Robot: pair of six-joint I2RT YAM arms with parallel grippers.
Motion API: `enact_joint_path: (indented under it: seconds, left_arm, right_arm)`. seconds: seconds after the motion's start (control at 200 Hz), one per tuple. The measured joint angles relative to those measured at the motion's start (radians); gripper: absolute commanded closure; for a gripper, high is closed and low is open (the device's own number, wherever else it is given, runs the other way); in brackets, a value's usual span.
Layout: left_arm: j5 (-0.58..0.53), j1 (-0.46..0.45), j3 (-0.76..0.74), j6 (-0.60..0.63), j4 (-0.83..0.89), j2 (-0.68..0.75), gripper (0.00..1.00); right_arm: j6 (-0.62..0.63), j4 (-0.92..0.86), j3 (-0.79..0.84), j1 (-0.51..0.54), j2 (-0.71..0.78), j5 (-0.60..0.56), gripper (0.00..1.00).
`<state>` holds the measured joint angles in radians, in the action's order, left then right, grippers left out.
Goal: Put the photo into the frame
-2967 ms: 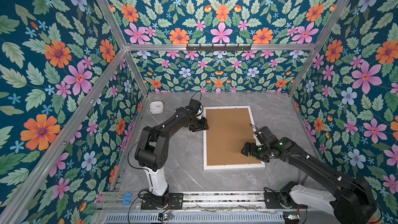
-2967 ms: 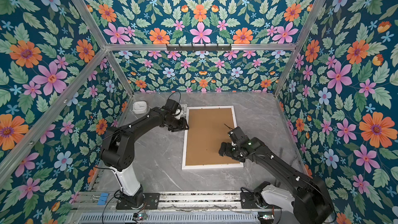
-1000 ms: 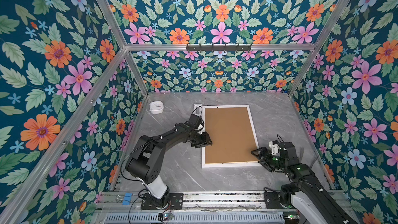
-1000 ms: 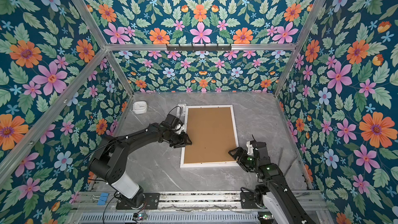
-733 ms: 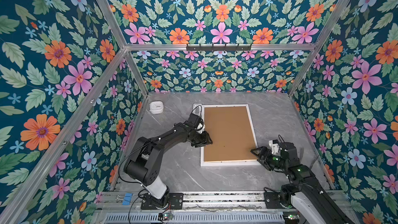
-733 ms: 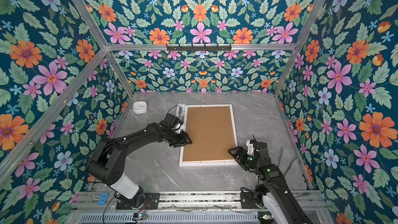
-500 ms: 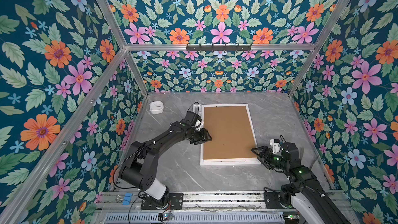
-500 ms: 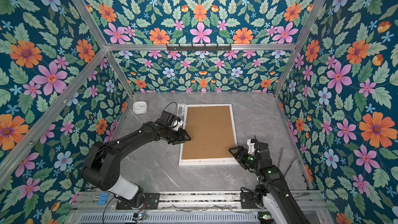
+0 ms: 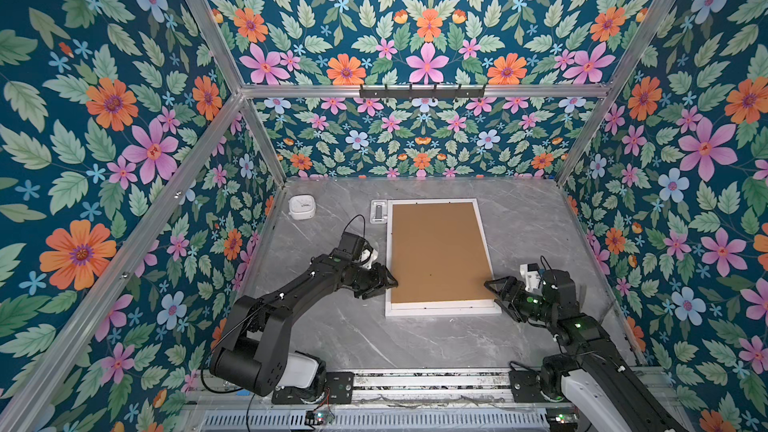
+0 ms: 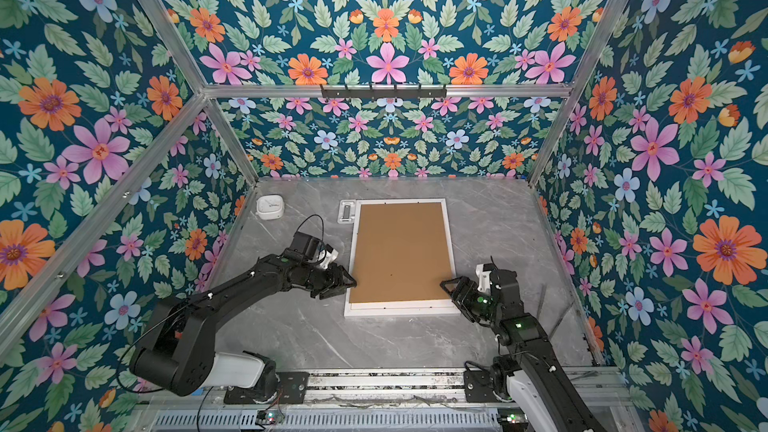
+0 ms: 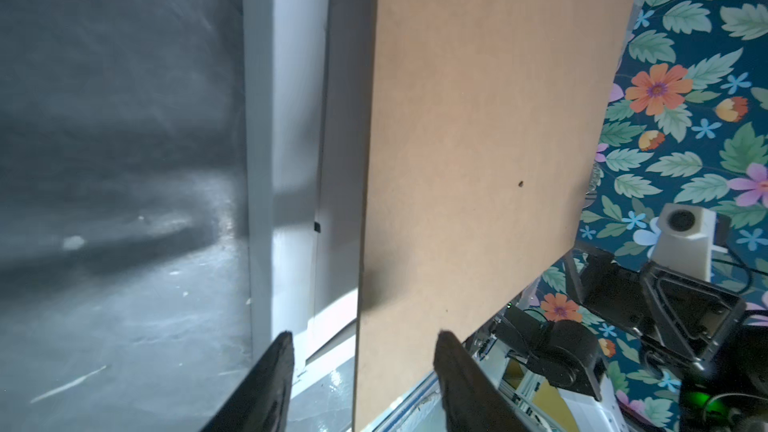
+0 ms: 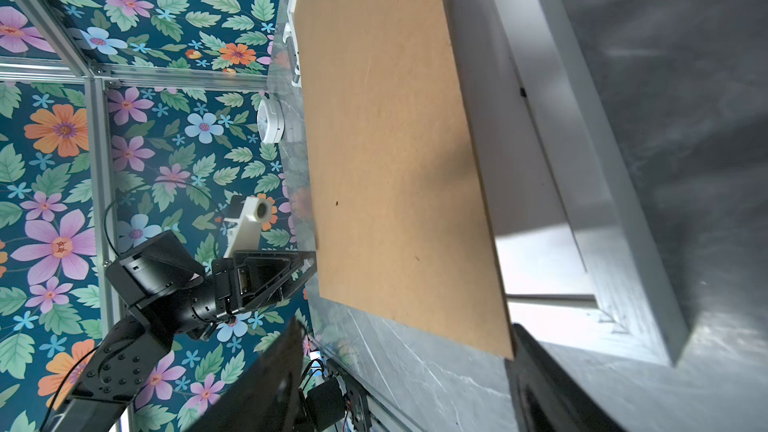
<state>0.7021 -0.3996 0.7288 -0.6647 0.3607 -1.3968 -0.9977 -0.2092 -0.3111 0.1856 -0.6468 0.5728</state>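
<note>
My left gripper should move a little toward my right gripper next and close on the backing board's thin side edge point(image 11: 357, 380), because that edge is between its open fingers.
The white frame point(image 9: 442, 309) point(image 10: 401, 310) lies flat on the grey table. A brown backing board point(image 9: 436, 251) point(image 10: 401, 251) covers its opening. The photo is hidden. My left gripper point(image 9: 384, 286) point(image 10: 343, 286) is at the board's left edge near the front. In the left wrist view the left gripper point(image 11: 365, 336) is open, with the board's point(image 11: 478, 118) thin edge between its spread fingers, beside the frame's rim point(image 11: 259, 160). My right gripper point(image 9: 494, 290) point(image 10: 453, 295) point(image 12: 406, 326) is open at the board's point(image 12: 395, 139) near right corner, next to the frame point(image 12: 602, 201).
A small white rounded box point(image 9: 302, 206) sits at the back left of the table. A small white flat bracket point(image 9: 378, 211) lies against the frame's far left corner. Floral walls close in the left, back and right. A metal rail point(image 9: 415, 380) runs along the front.
Over the last second the right gripper stayed at the board's near right corner. The left gripper slid along the left edge toward the front. The frame shifted slightly left.
</note>
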Motion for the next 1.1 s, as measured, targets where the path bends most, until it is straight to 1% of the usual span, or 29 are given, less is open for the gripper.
enact_joint_path:
  seconds: [0.19,0.275,0.395,0.54,0.715,0.82,0.925,1.02,1.1]
  left_arm:
    - [0.040,0.004,-0.085,-0.099,-0.123,0.025,0.43]
    - [0.052,0.003,-0.108,-0.132,-0.172,0.029,0.45]
    - [0.063,-0.002,-0.148,-0.210,-0.272,0.038,0.47]
    - [0.073,-0.016,-0.174,-0.291,-0.375,0.040,0.51]
    - [0.073,-0.029,-0.189,-0.372,-0.469,0.048,0.59]
    - [0.072,-0.031,-0.192,-0.408,-0.502,0.056,0.68]
    - [0.070,-0.032,-0.185,-0.418,-0.506,0.066,0.78]
    - [0.078,-0.033,-0.169,-0.435,-0.508,0.075,0.85]
    - [0.090,-0.033,-0.150,-0.447,-0.526,0.073,0.95]
  right_arm:
    - [-0.017,0.019,0.000,0.000,-0.012,0.000,0.24]
    - [-0.021,0.023,-0.002,0.000,-0.018,0.002,0.24]
    - [-0.029,0.027,-0.006,0.000,-0.024,0.003,0.24]
    - [-0.039,0.026,-0.018,0.000,-0.019,0.004,0.24]
    - [-0.038,0.020,-0.032,-0.001,-0.008,0.004,0.24]
    - [-0.037,0.014,-0.039,-0.001,0.008,0.003,0.24]
    - [-0.026,0.003,-0.053,-0.001,0.015,-0.001,0.24]
    - [-0.012,-0.017,-0.063,-0.002,0.018,-0.012,0.24]
    - [0.010,-0.054,-0.075,-0.002,0.021,-0.027,0.24]
